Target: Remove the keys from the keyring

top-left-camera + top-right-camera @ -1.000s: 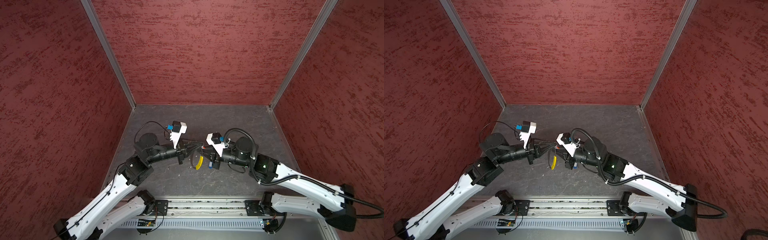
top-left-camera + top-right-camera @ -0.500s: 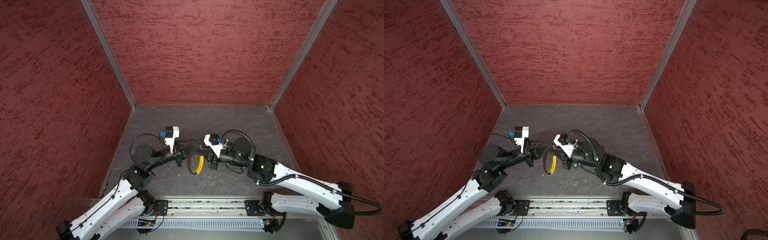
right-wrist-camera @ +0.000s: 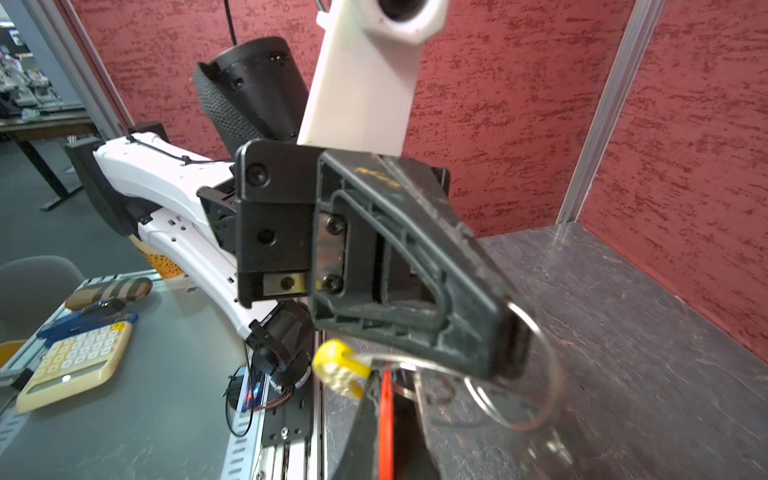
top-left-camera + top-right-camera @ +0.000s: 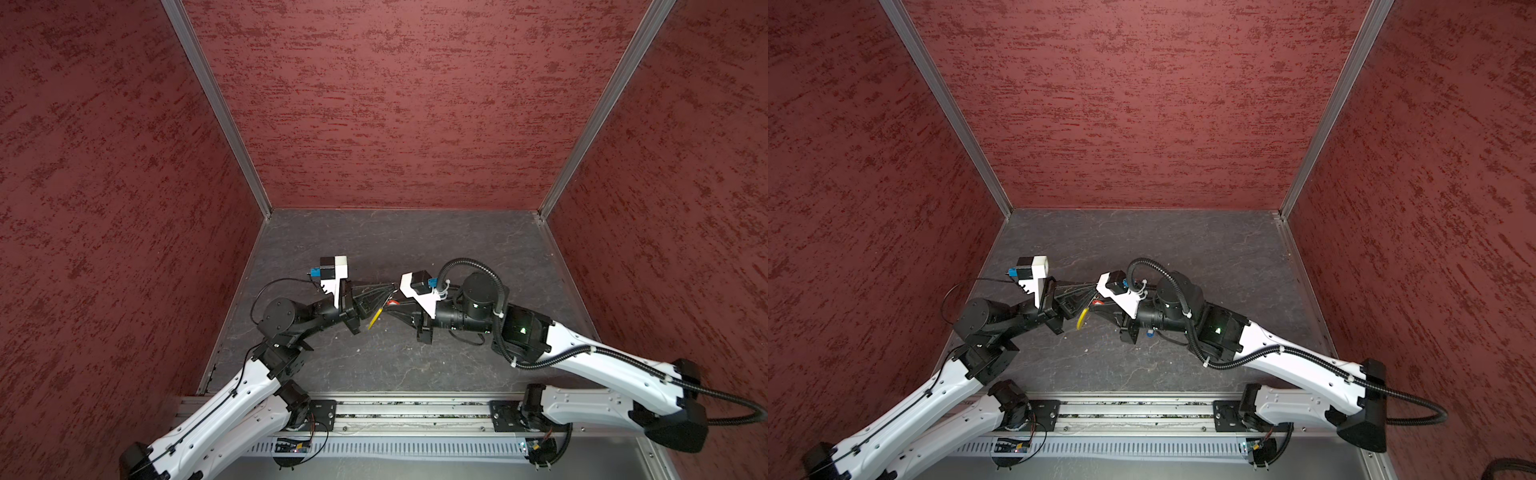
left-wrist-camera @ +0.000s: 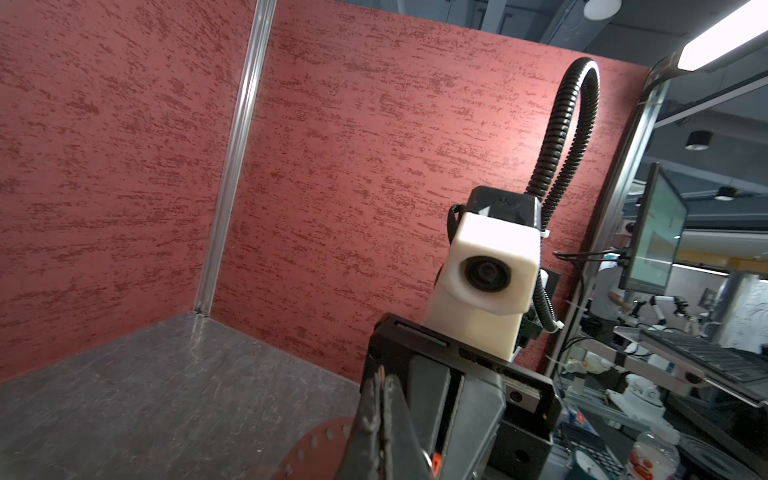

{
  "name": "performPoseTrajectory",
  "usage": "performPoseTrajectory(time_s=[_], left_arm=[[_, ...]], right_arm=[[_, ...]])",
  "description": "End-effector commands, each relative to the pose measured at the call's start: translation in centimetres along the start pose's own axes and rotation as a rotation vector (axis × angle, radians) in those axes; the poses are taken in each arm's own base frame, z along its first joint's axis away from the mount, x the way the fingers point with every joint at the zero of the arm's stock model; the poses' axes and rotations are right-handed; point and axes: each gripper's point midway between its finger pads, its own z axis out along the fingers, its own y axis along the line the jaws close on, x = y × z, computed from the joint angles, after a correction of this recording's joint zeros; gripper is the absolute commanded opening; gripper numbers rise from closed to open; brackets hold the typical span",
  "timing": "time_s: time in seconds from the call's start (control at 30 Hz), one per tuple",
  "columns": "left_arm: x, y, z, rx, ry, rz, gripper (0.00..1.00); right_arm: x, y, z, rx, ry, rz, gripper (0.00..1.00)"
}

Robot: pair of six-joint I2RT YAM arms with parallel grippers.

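Note:
My right gripper should next move away from the silvery keyring and down to the table to let go of the red tag, because the tag has come off the keyring.
Both grippers meet above the floor's middle. My left gripper is shut on the wire of the keyring, a thin silvery loop with a curved yellow segment hanging below. My right gripper is shut on the red tag of one of the keys, which still hangs on the loop. In the left wrist view my left gripper's fingertips are pressed together, and the red tag shows just behind them. A bit of blue lies under my right wrist; I cannot tell what it is.
Dark grey floor enclosed by red walls at the back and both sides. A metal rail with both arm bases runs along the front edge. Outside the cell lies a cream calculator.
Both grippers kept their holds. The left arm swung and the keyring turned, so the yellow segment now shows edge-on and slightly further left.

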Motion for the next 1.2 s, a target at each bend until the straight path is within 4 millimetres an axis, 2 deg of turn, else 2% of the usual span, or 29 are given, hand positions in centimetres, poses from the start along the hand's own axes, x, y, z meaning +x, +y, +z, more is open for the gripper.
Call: performPoseTrajectory(time_s=[0.0, 0.13, 0.3, 0.4, 0.7, 0.87, 0.97, 1.03, 1.17], left_arm=[[-0.2, -1.5, 0.1, 0.102, 0.005, -0.02, 0.0], [-0.2, -1.3, 0.1, 0.089, 0.0, -0.041, 0.0], [-0.8, -0.5, -0.4, 0.001, -0.013, -0.014, 0.0], [-0.3, 0.3, -0.6, -0.055, 0.006, -0.021, 0.0], [-0.3, 1.6, -2.3, -0.202, 0.013, 0.025, 0.0], [-0.6, 1.6, -3.0, -0.237, 0.011, 0.03, 0.0], [-0.6, 1.5, -3.2, -0.24, 0.006, 0.033, 0.0], [-0.5, 1.5, -3.3, -0.239, 0.006, 0.03, 0.0], [-0.2, 1.6, -3.3, -0.239, 0.01, 0.024, 0.0]], right_arm=[[-2.2, 1.4, -0.9, -0.053, -0.027, -0.077, 0.0], [-2.7, 1.1, -0.9, -0.038, -0.035, -0.086, 0.0], [-1.7, 0.7, -1.3, -0.004, -0.019, -0.068, 0.0], [-1.1, -0.1, -2.0, 0.052, -0.019, -0.049, 0.0], [1.0, -3.3, -4.3, 0.274, -0.02, -0.009, 0.0], [2.8, -6.5, -5.4, 0.346, -0.032, 0.084, 0.0], [5.7, -9.4, -5.3, 0.318, -0.033, 0.225, 0.0], [8.9, -11.3, -4.7, 0.307, -0.017, 0.33, 0.0], [14.6, -13.1, -2.7, 0.272, 0.043, 0.488, 0.0]])
